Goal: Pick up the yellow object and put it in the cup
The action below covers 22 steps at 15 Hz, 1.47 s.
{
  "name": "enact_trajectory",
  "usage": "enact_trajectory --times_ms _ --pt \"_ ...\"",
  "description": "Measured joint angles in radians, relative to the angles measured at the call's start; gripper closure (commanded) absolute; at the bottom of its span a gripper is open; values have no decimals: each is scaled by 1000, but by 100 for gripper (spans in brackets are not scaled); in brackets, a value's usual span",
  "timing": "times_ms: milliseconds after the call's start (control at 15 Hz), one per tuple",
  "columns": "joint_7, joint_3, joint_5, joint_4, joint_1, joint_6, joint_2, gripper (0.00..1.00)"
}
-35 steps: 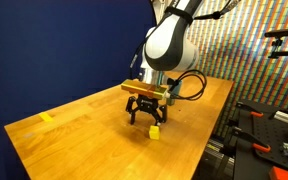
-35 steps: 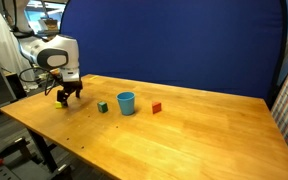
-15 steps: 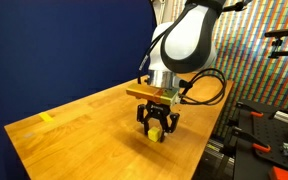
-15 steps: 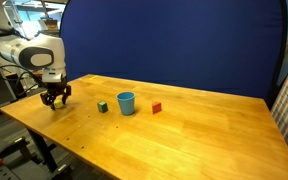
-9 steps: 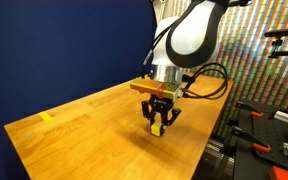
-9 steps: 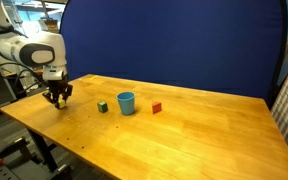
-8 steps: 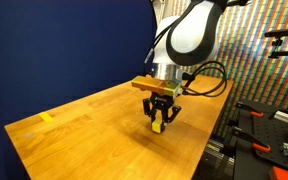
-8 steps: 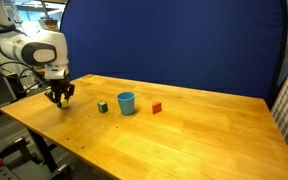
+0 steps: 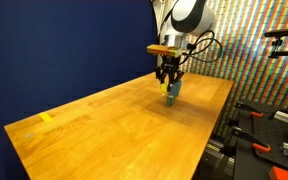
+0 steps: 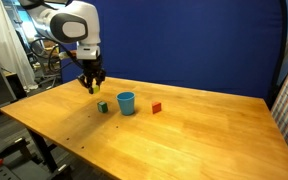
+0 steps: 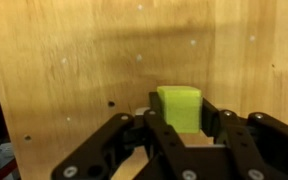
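The yellow object still hangs off to the cup's side, so next it rises a little with my gripper and goes over the cup's opening (image 10: 127, 96) for release.
The yellow object (image 11: 179, 106), a small bright cube, sits clamped between my gripper's (image 11: 180, 116) black fingers (image 11: 152, 122) in the wrist view, with bare wooden tabletop below it. In both exterior views the gripper (image 10: 92, 86) hangs above the table, shut on the cube (image 10: 93, 90). The teal-blue cup (image 10: 126, 103) stands upright on the table, a short way to the side of the gripper and lower. From the other side the gripper (image 9: 168, 80) hangs just above and in front of the cup (image 9: 172, 94).
A small dark green block (image 10: 102, 106) lies beside the cup and a small red block (image 10: 156, 107) on its other side. A yellow tape strip (image 9: 47, 117) is stuck near the table's far corner. The table edge (image 9: 212, 135) borders equipment racks.
The gripper closed on the yellow cube at the table's end, lifted it off the wood, and carried it across the table to a spot close by the cup.
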Motion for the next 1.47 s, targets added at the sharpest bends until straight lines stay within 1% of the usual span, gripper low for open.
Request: enact_trajectory --times_ms 267,467,667,1067,1133,1200,1267,1467 --pt "-72 -42 -1 9 -109 -57 -67 87" --pt "-101 -52 7 8 -158 -63 -79 87" --pt "-110 -60 7 2 -179 -66 -78 87" --pt "-115 -73 7 32 -190 -90 -72 86" --pt "-118 -75 7 43 -193 -98 -70 38" --pt "-123 -76 7 54 -197 -104 -65 38" --pt "-133 -77 10 64 -203 -110 -60 32" --pt "-179 -77 44 82 -218 -114 -44 8"
